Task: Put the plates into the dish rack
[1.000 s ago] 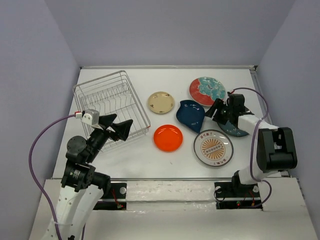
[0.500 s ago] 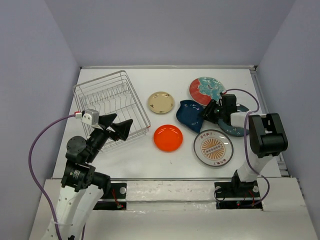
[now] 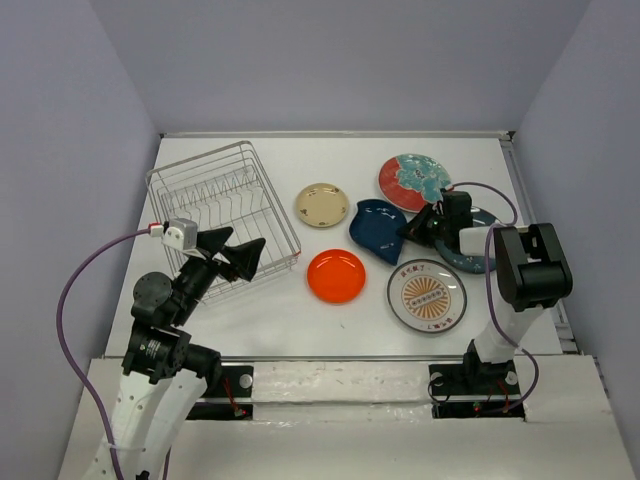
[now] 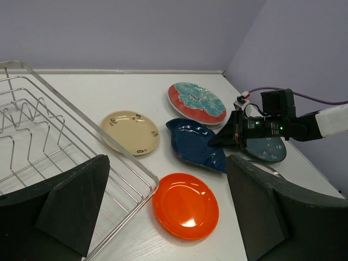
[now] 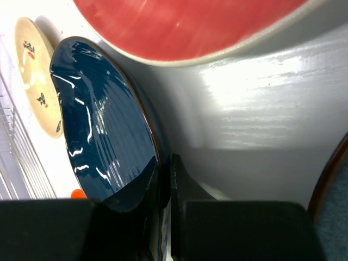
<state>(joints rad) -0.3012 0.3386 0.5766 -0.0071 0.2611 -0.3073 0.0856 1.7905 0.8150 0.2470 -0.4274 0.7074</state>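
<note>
My right gripper lifts the blue plate (image 3: 377, 230) over the rack's empty far end next, lowers and releases, since that end lies left of my gripper in the top view.
My right gripper (image 3: 412, 230) (image 5: 165, 174) is shut on the right rim of the dark blue leaf-shaped plate (image 3: 377, 230) (image 5: 103, 136) (image 4: 193, 142); one finger lies on its inside, the other under its edge. The red-and-teal floral plate (image 3: 415, 182) lies just behind it. The dark teal plate (image 3: 480, 260) is partly under the right arm. The cream plate (image 3: 321, 205), orange plate (image 3: 336, 276) and white emblem plate (image 3: 426, 295) lie flat on the table. The dish rack (image 3: 268, 182) (image 4: 70, 136) stands at the left with no plates in it. My left gripper (image 3: 240, 255) (image 4: 168, 182) hangs open over the rack's near right corner.
The white table is walled at the back and both sides. A purple cable (image 3: 75, 285) loops off the left arm, and another runs along the right arm (image 3: 500, 190). Bare tabletop (image 3: 300, 160) stretches between the rack and the plates.
My right gripper went from wide open to shut on the dark blue plate's rim, reaching a little to the left as it did. The left arm has not moved.
</note>
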